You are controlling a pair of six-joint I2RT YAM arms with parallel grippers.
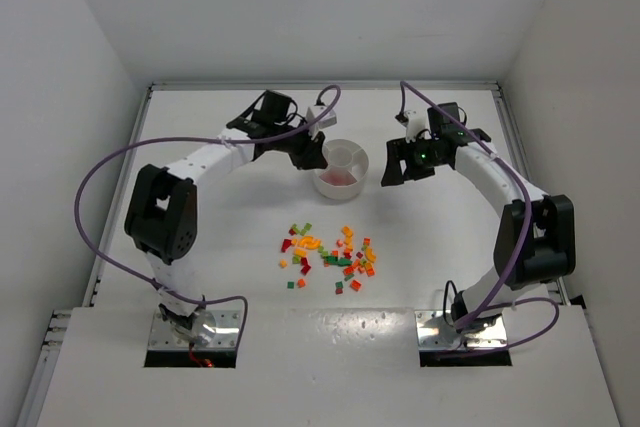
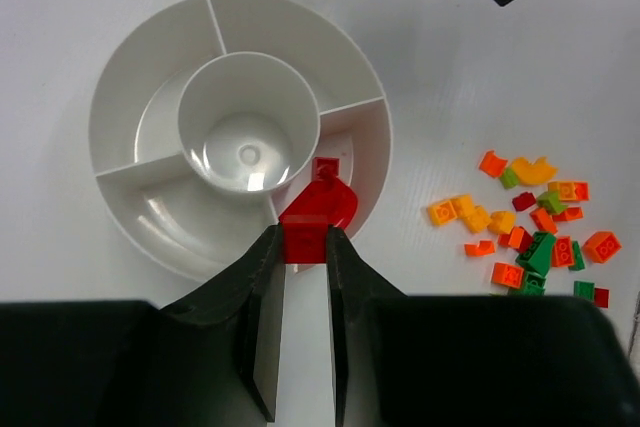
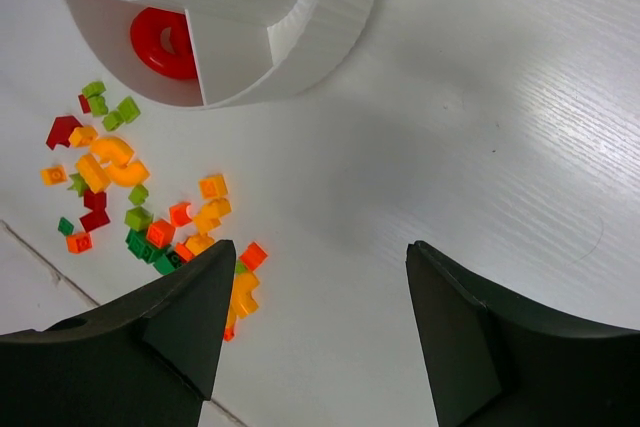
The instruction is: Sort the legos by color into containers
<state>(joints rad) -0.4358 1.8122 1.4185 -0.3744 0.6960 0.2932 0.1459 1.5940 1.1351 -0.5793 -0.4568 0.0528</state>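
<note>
My left gripper is holding the red brick, which still hangs by the rim of the dish's near compartment [image 1: 338, 179], so next it will go down and move over that compartment's red pieces.
The round white dish [image 1: 352, 151] with wedge compartments and a central hub stands at the table's middle back. My left gripper [image 1: 312, 159] hovers at its left rim, shut on a red brick [image 2: 304, 239] held over the near compartment [image 2: 372, 152]. That compartment holds a red arch piece [image 2: 330, 202] and a small red brick [image 2: 325, 168]. The loose legos [image 1: 330, 255] in red, orange, yellow and green lie scattered in front of the dish. My right gripper [image 1: 392, 169] is open and empty, just right of the dish [image 3: 340, 7].
In the right wrist view a red ring-like piece [image 3: 163, 44] lies in one dish compartment and the brick pile [image 3: 150, 217] lies to the lower left. White walls enclose the table on three sides.
</note>
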